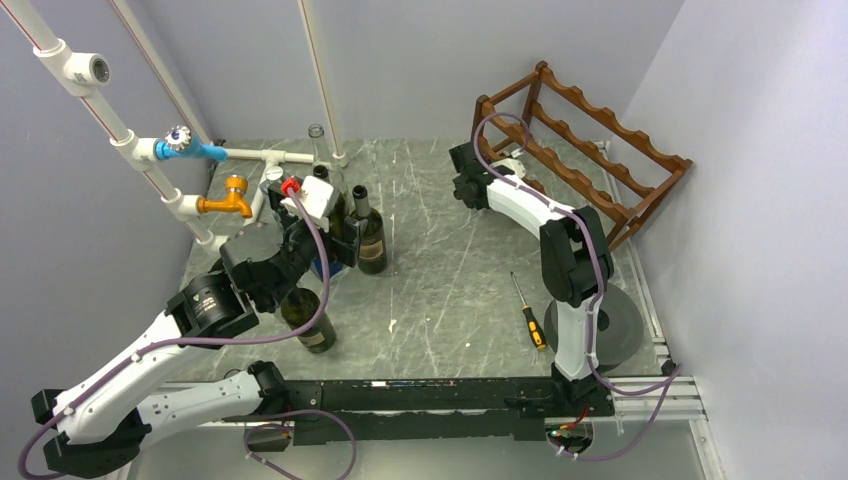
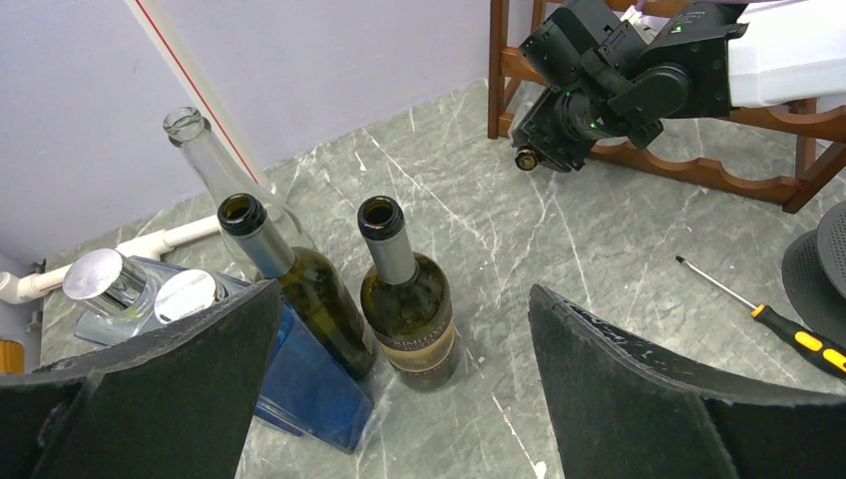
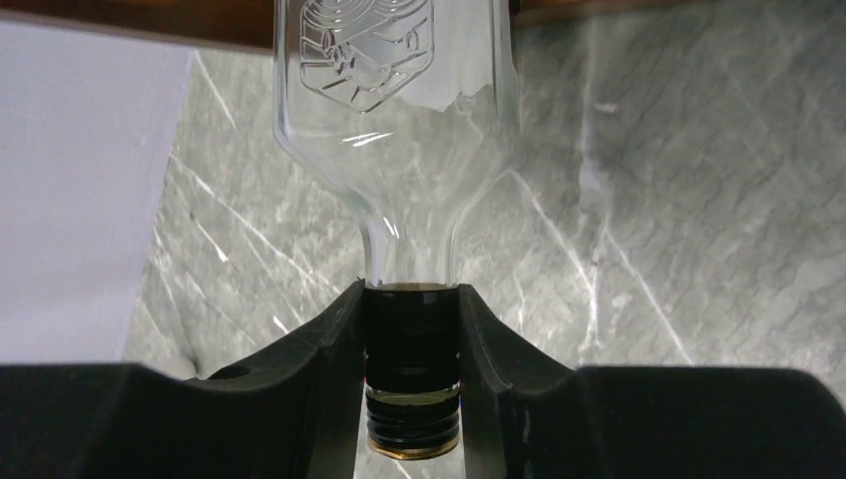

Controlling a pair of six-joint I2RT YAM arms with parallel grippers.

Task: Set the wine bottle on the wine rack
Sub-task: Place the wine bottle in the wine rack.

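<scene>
The bottle is level, and its glass body already reaches over the rack's lower bar (image 1: 535,185) (image 3: 239,27), but not far enough. My right gripper needs to push the bottle further into the rack next and then let go of its neck.
The dark reddish-brown wine rack (image 1: 600,150) stands at the back right; it also shows in the left wrist view (image 2: 698,170). My right gripper (image 1: 492,165) is at the rack's left end, shut on the black-capped neck of a clear glass bottle (image 3: 399,120) that lies level, its body reaching toward a rack rail (image 3: 150,20). In the right wrist view the gripper (image 3: 412,349) clamps the cap from both sides. My left gripper (image 2: 404,294) is open and empty, above a dark green labelled wine bottle (image 2: 409,309) standing upright, also in the top view (image 1: 371,235).
Beside it stand a second dark bottle (image 2: 309,289), a clear empty bottle (image 2: 214,165) and a blue square bottle (image 2: 299,379). Another dark bottle (image 1: 310,320) stands nearer. White pipes with taps (image 1: 225,200) rise at left. A screwdriver (image 1: 530,315) and grey disc (image 1: 625,325) lie right.
</scene>
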